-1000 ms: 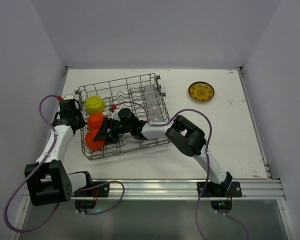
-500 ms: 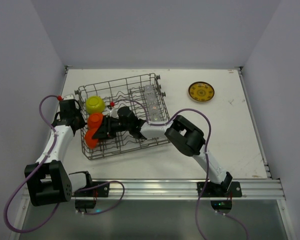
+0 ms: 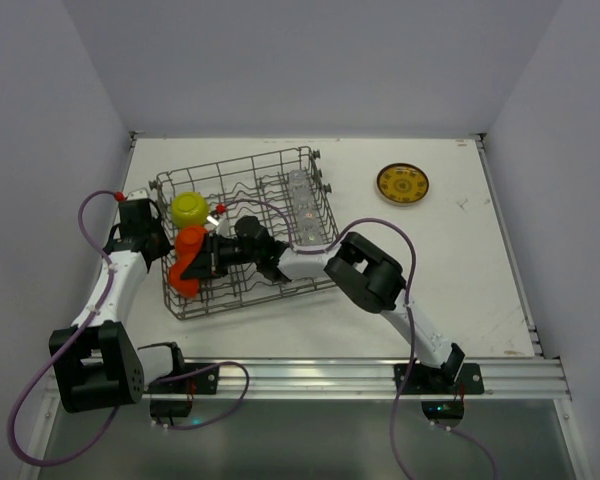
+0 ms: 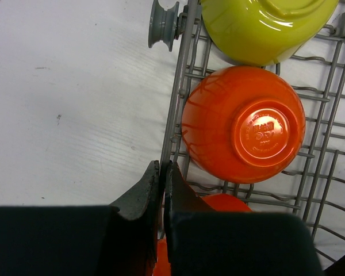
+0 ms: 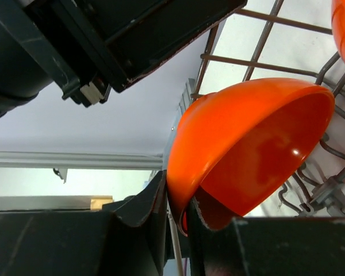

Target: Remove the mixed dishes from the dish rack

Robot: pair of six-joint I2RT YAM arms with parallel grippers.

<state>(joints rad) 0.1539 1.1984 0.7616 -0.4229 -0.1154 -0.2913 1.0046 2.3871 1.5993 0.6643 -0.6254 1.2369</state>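
Observation:
I need to lift the bowl with my right gripper from the rack over the glass cups (image 3: pixel 300 205), then bring it down beside the patterned plate, where the white table is empty.
The grey wire dish rack (image 3: pixel 280 270) holds a lime-yellow bowl (image 3: pixel 189 208), two orange bowls and a row of clear glass cups (image 3: pixel 300 205). My left gripper (image 4: pixel 163 168) is shut on the dish rack's left rim wire (image 4: pixel 173 109), beside an upturned orange bowl (image 4: pixel 244 123) and the lime-yellow bowl (image 4: pixel 264 26). My right gripper (image 5: pixel 181 198) reaches into the rack and is shut on the rim of the nearer orange bowl (image 5: pixel 247 155), one finger outside and one inside. In the top view that bowl (image 3: pixel 183 282) sits just left of the right gripper (image 3: pixel 204 260).
A brown-gold patterned plate (image 3: pixel 402 183) lies on the white table at the back right. A grey wheel (image 4: pixel 163 24) sticks out from the rack's left side. Walls close the table on three sides. The left arm's black gripper body shows at the upper left in the right wrist view.
My right gripper has closed from wide open onto the orange bowl's rim and shifted slightly left. The bowl has tipped a little. The left gripper has stayed shut on the rack.

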